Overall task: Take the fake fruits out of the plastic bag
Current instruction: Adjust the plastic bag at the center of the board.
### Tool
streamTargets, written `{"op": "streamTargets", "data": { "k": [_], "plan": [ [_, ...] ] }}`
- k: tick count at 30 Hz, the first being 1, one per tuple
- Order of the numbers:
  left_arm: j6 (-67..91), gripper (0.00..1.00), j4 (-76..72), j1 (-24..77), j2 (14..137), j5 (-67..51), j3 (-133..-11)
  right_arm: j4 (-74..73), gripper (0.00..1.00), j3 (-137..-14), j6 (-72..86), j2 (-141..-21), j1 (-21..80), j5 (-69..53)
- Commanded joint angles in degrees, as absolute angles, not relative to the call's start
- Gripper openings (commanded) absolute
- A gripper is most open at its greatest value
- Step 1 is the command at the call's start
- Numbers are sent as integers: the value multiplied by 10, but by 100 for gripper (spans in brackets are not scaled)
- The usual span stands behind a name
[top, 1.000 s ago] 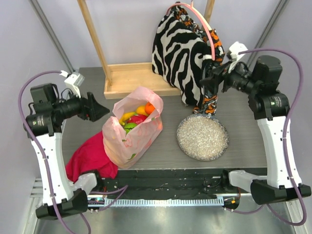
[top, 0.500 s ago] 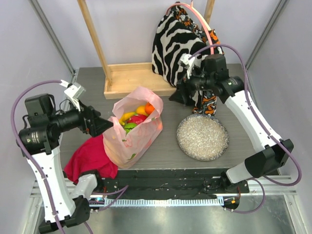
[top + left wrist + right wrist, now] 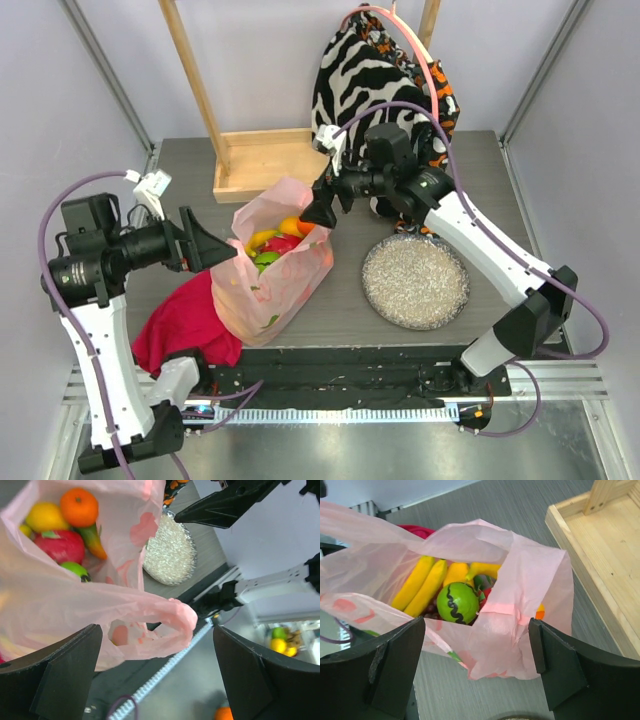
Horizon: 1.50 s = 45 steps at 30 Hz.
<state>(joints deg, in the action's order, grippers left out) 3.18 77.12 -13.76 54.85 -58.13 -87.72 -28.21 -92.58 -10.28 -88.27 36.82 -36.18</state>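
Note:
My left gripper lowers a little next and tilts flatter, easing toward the bag (image 3: pixel 275 280) around the pink handle loop (image 3: pixel 170 612), since the loop stands between my open fingers.
The pink plastic bag (image 3: pixel 275 280) stands open on the table with the fake fruits (image 3: pixel 276 240) inside. My left gripper (image 3: pixel 214 250) is open at the bag's left rim; in its wrist view the gripper (image 3: pixel 157 630) straddles a pink handle loop (image 3: pixel 170 612), with an orange (image 3: pixel 79 506), a lemon (image 3: pixel 44 516) and a red fruit (image 3: pixel 60 545) beyond. My right gripper (image 3: pixel 318 212) is open over the bag's right rim. In its wrist view the gripper (image 3: pixel 476 625) has a bag flap (image 3: pixel 520 615) between the fingers, above a green fruit (image 3: pixel 457 602) and the bananas (image 3: pixel 420 585).
A silvery round plate (image 3: pixel 415 282) lies right of the bag. A magenta-red cloth (image 3: pixel 178 325) lies at the bag's front left. A wooden tray (image 3: pixel 265 160) and a zebra-patterned bag (image 3: pixel 365 90) stand at the back.
My right arm has swung left from the zebra bag to the pink bag's right rim. My left gripper has moved right, closer to the bag's left rim.

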Motion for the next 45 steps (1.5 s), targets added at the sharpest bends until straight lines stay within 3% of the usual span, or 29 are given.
{"op": "streamTargets", "data": {
  "k": [1,9,13,16,18,21,22,24,25,26,27,28,29,30,33,39,42,45],
  "plan": [
    [120,98,863,-136,567,-598,-860,-231,92,-925,-77,-896,379,-301],
    [128,87,861,-123,572,-687,-844,-237,90,-947,-90,-893,381,-236],
    [126,77,853,-103,570,-701,-825,-259,90,-955,-116,-896,381,-180],
    [109,92,867,-94,562,-699,-820,-258,89,-954,-133,-897,381,-150],
    [114,94,858,-94,554,-696,-806,-258,89,-956,-142,-906,381,-149],
    [137,87,821,-94,554,-692,-774,-278,88,-978,-143,-945,381,-138],
    [152,78,793,-94,556,-698,-757,-286,87,-988,-146,-954,380,-137],
    [182,68,746,-93,570,-737,-744,-291,80,-997,-150,-975,380,-146],
    [217,55,695,-93,578,-747,-742,-295,74,-1011,-153,-981,380,-154],
    [234,47,666,-94,590,-754,-746,-298,59,-1019,-156,-995,380,-167],
    [250,27,614,-94,614,-756,-752,-304,49,-1030,-158,-1001,381,-172],
    [258,17,595,-95,632,-758,-777,-305,38,-1054,-158,-1011,380,-175],
    [258,7,580,-94,647,-742,-794,-303,9,-1066,-157,-1018,380,-171],
    [258,0,543,-94,674,-722,-810,-294,1,-1077,-154,-1033,380,-158],
    [269,0,421,-94,723,-642,-864,-255,1,-1120,-132,-1066,369,-131],
    [297,0,352,-94,858,-571,-1085,-219,1,-1287,-99,-1122,323,-95],
    [298,0,350,-94,875,-579,-1127,-200,1,-1308,-111,-1107,304,-88],
    [302,0,350,-94,855,-586,-1088,-191,1,-1260,-126,-1069,293,-90]
  ]
}}
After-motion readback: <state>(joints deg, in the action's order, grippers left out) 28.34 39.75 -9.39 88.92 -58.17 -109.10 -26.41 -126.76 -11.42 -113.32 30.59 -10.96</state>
